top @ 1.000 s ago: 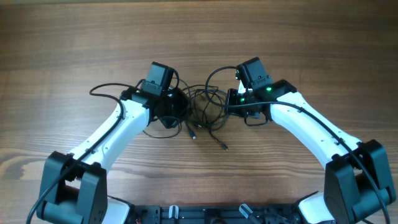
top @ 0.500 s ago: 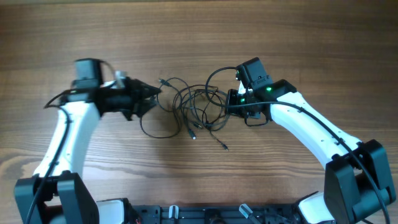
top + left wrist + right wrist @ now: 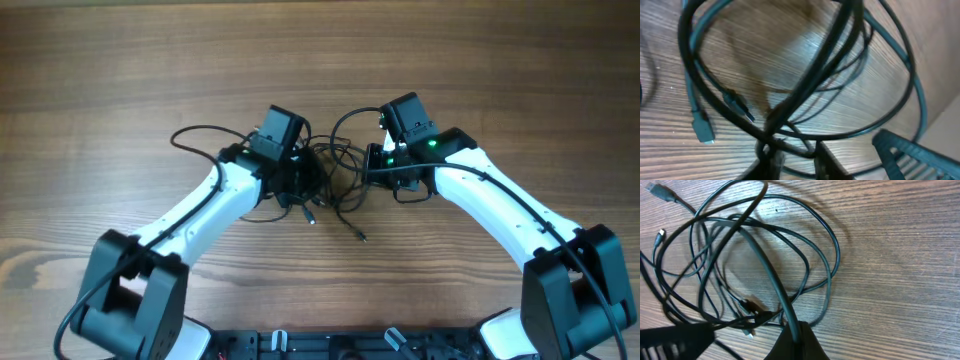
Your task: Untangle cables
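The robot's right gripper goes up with the cable next, moves to the right in the overhead view and lets it go over bare wood, because that part of the table is clear of loops.
A tangle of thin black cables (image 3: 335, 172) lies on the wooden table between my two grippers. My left gripper (image 3: 300, 185) sits at the tangle's left side. In the left wrist view its jaws (image 3: 795, 156) stand apart, with cable strands (image 3: 805, 95) crossing the gap between them. My right gripper (image 3: 376, 170) is at the tangle's right side. In the right wrist view it (image 3: 795, 336) is shut on a thicker black cable (image 3: 765, 265) that arcs up over the loops.
A loose cable loop (image 3: 205, 130) trails left of my left arm. Two cable ends with plugs (image 3: 311, 216) (image 3: 360, 237) lie toward the front. A USB plug (image 3: 702, 127) lies on the wood. The left gripper's body (image 3: 670, 340) shows in the right wrist view.
My left arm swung out to the left half a second ago and has come back into the tangle. The left cable loop has shifted right. The right arm has not moved.
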You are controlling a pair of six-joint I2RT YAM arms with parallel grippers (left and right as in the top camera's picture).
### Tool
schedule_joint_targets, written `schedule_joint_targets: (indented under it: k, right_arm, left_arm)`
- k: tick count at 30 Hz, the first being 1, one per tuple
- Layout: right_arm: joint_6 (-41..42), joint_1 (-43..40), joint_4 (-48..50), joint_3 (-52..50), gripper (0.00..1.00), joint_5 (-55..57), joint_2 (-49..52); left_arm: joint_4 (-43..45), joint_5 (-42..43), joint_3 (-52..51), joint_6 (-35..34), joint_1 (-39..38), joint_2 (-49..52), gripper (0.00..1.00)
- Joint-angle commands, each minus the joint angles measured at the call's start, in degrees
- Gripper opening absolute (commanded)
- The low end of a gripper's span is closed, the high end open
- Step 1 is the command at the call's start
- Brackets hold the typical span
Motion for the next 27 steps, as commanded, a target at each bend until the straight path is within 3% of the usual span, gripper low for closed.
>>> schedule_joint_targets:
  k: [1, 5, 8, 12, 15, 16, 18, 21, 27]
  right_arm:
    - [-0.02, -0.13, -0.07, -0.46, 0.04, 0.57, -0.09]
    - [-0.02, -0.13, -0.07, -0.46, 0.04, 0.57, -0.09]
    - [-0.02, -0.13, -0.04, -0.46, 0.04, 0.61, -0.09]
    - [-0.04, -0.13, -0.04, -0.46, 0.04, 0.61, -0.09]
    - [-0.02, -0.13, -0.04, -0.46, 0.04, 0.61, -0.09]
    - [-0.04, -0.13, -0.04, -0.46, 0.04, 0.61, -0.09]
    - [-0.09, -0.13, -0.04, -0.46, 0.04, 0.59, -0.09]
    - [-0.24, -0.13, 0.50, -0.46, 0.04, 0.55, -0.09]
    - [-4.72, -0.13, 4.55, -0.46, 0.04, -6.40, -0.09]
  left_arm:
    - [0.42, -1.92, 0.07, -1.07, 0.81, 0.33, 0.04]
    - [-1.53, -1.40, 0.07, 0.02, 4.61, -2.93, 0.04]
    - [-2.08, 4.07, 0.07, 5.03, 9.60, -8.04, 0.04]
    - [-2.89, 20.02, 0.07, 10.21, 24.61, -15.63, 0.04]
    - [-5.90, 24.52, 0.07, 10.93, 37.13, -16.59, 0.04]
    - [-7.61, 24.11, 0.04, 12.50, 40.63, -16.57, 0.06]
    - [-12.26, 20.96, 0.04, 15.13, 45.72, -16.57, 0.30]
    - [-19.43, 17.40, 0.04, 19.91, 46.62, -16.57, 0.45]
    - [-18.99, 14.86, -0.22, 23.69, 35.80, -15.98, 0.55]
